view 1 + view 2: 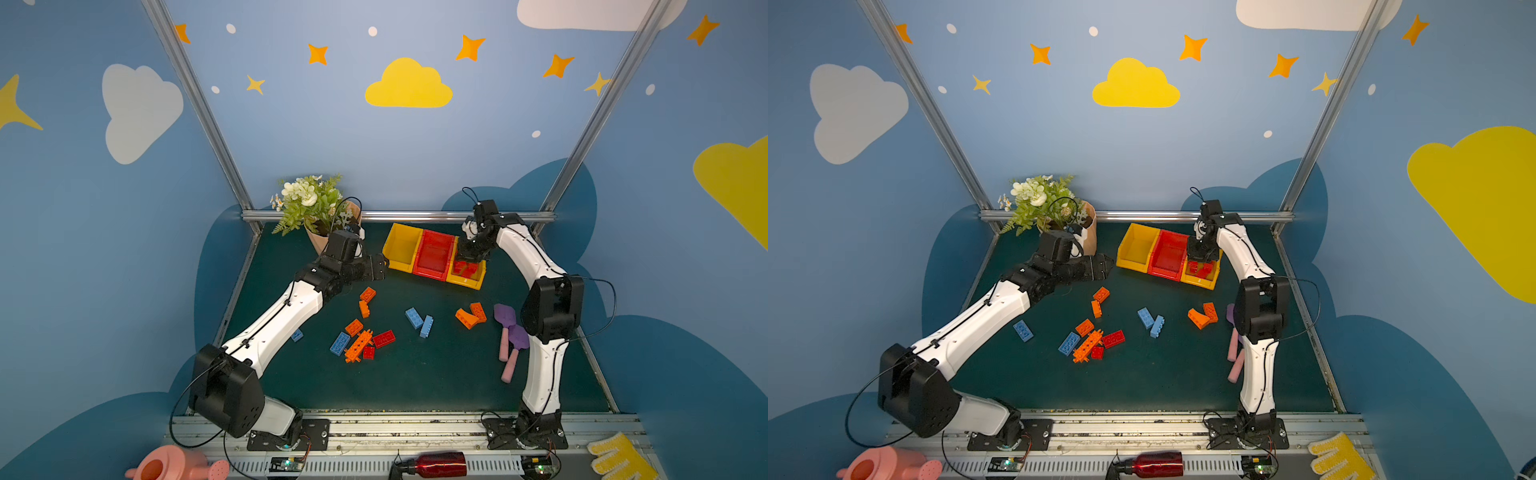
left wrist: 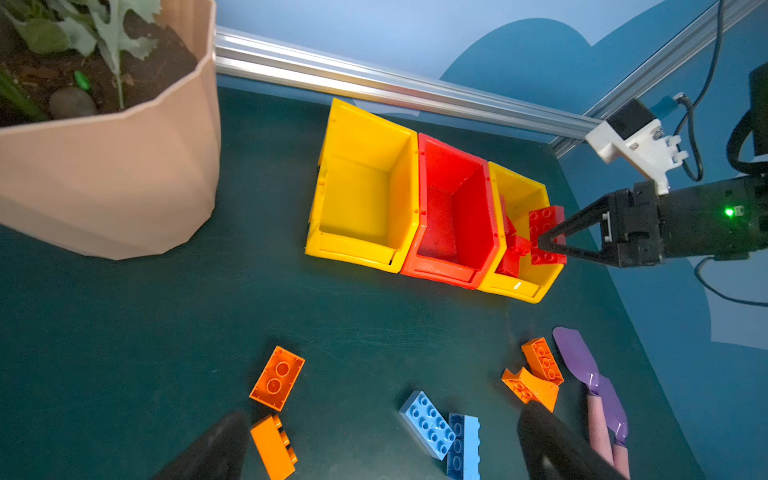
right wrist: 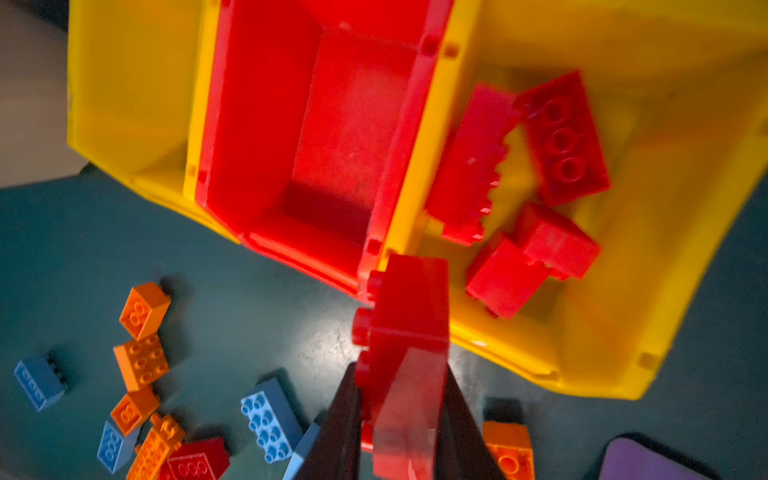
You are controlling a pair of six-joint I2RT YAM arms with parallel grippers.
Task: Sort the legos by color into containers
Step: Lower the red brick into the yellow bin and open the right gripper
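Observation:
My right gripper will next move away from the red bin and over the middle of the second yellow bin to release the red lego, because red legos lie at the second yellow bin's middle [image 1: 467,269] [image 3: 560,212].
Three joined containers stand at the back: a yellow bin [image 1: 400,245], a red bin [image 1: 434,253] and a second yellow bin [image 1: 471,284]. My right gripper [image 3: 401,415] is shut on a red lego [image 3: 409,316] and hangs over the front of that second yellow bin, which holds several red legos [image 3: 561,137]. My left gripper [image 2: 382,451] is open and empty, raised to the left of the bins [image 1: 380,266]. Loose orange [image 1: 368,294], blue [image 1: 414,318] and red [image 1: 384,338] legos lie on the green mat. One blue lego [image 1: 1022,330] sits beside my left arm.
A peach flower pot [image 1: 318,243] with greenery stands behind my left gripper. Purple toy shovels with pink handles [image 1: 509,332] lie by my right arm. A pink watering can [image 1: 166,465], a red bottle [image 1: 440,463] and a yellow glove [image 1: 619,457] sit beyond the front rail.

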